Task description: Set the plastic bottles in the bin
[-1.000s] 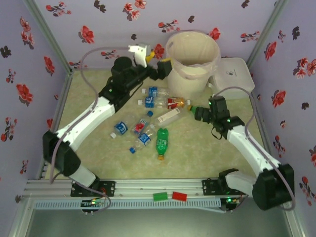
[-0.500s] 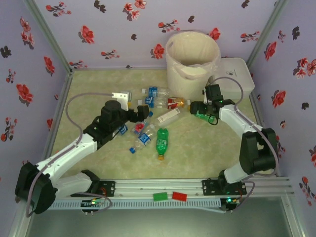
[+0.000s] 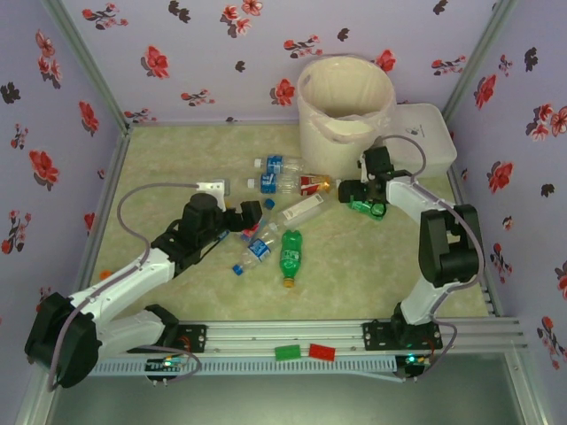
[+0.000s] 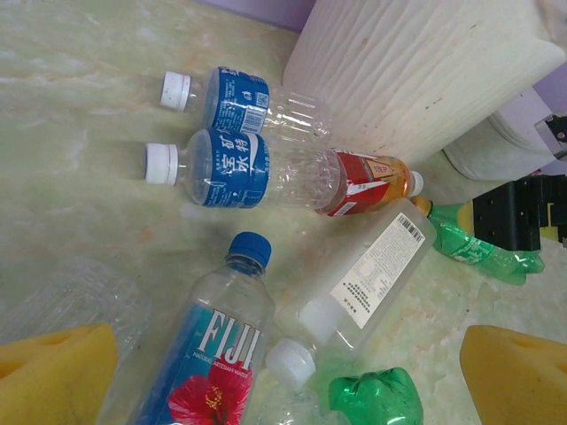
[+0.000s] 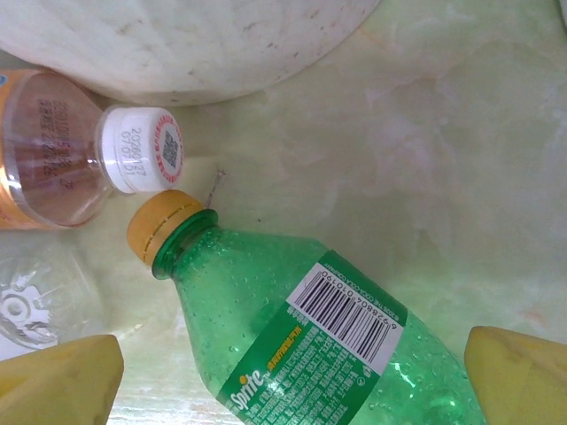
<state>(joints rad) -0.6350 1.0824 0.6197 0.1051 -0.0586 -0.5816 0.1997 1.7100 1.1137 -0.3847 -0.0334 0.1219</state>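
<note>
My right gripper will move back a little next and then come down over the Sprite bottle's labelled middle [image 3: 367, 209] [image 5: 323, 341].
Several plastic bottles lie in a loose pile on the table in front of the tall cream bin [image 3: 345, 97]. My left gripper [image 3: 250, 217] hangs open over the pile, its yellow fingertips [image 4: 53, 372] wide on either side of a blue-capped Fiji bottle [image 4: 208, 350] and a white-labelled clear bottle [image 4: 372, 274]. My right gripper [image 3: 354, 193] is open too, its pads [image 5: 523, 376] straddling a green Sprite bottle [image 5: 328, 345] with a yellow cap, which lies beside the bin's base [image 5: 177, 35]. Nothing is gripped.
Two blue-labelled bottles [image 4: 235, 133] and a red-labelled one [image 4: 363, 177] lie near the bin. A green bottle [image 3: 291, 254] lies nearer the front. A flat white lidded box [image 3: 425, 133] stands right of the bin. Flowered walls close in the table.
My left arm has swung down from beside the bin's rim to low over the bottle pile. My right gripper has moved up towards the bin, over the green Sprite bottle.
</note>
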